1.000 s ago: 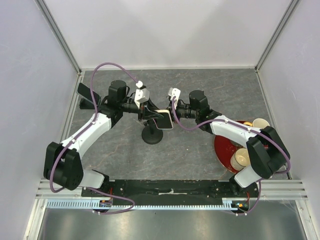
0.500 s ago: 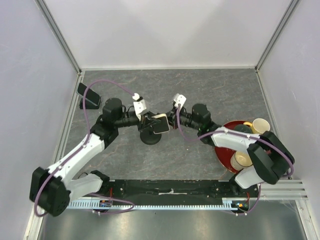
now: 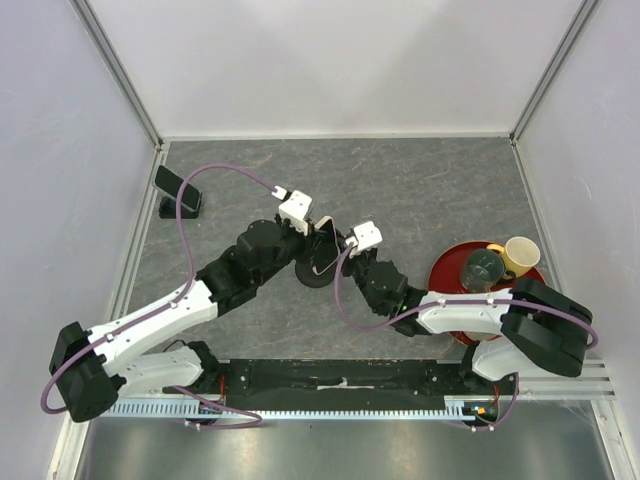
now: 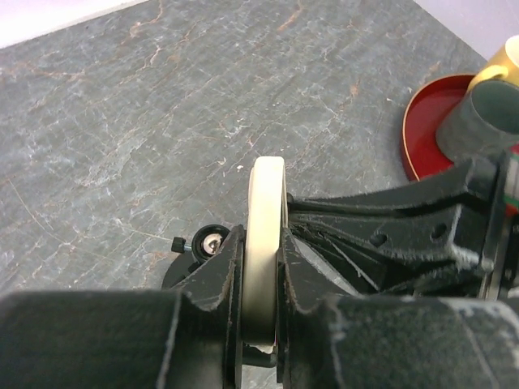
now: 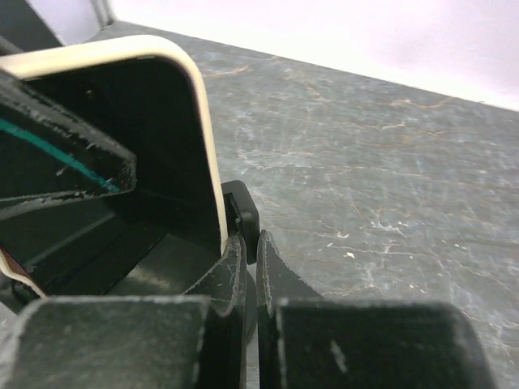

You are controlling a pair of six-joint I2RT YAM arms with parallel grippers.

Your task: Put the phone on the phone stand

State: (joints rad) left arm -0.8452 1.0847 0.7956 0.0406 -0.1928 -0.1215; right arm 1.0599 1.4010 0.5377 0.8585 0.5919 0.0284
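The left gripper carries the phone and black stand to its left in the top view next and releases them on the bare tabletop by the second stand.
The phone (image 3: 326, 248), with a black screen and pale rim, stands upright on edge directly over the black phone stand (image 3: 312, 276). My left gripper (image 3: 314, 240) is shut on it. In the left wrist view the phone's pale edge (image 4: 266, 203) is pinched between both fingers of the left gripper (image 4: 261, 229), and the stand's knob (image 4: 208, 241) shows just below left. My right gripper (image 3: 346, 252) is shut on a black part of the stand. Its tips (image 5: 250, 235) sit beside the lower corner of the phone (image 5: 122, 154), against a black part of the stand (image 5: 243, 212). Whether the phone rests on the stand is hidden.
A red tray (image 3: 450, 290) at the right holds a grey mug (image 3: 480, 268) and a yellow cup (image 3: 520, 252), also seen in the left wrist view as the tray (image 4: 426, 121). A second black stand (image 3: 176, 192) sits at the far left by the wall.
Both arms have turned their grippers to point more toward the far side, nearly in place. The phone has turned from lying nearly flat to standing on edge over the stand. Neither gripper's state has changed.
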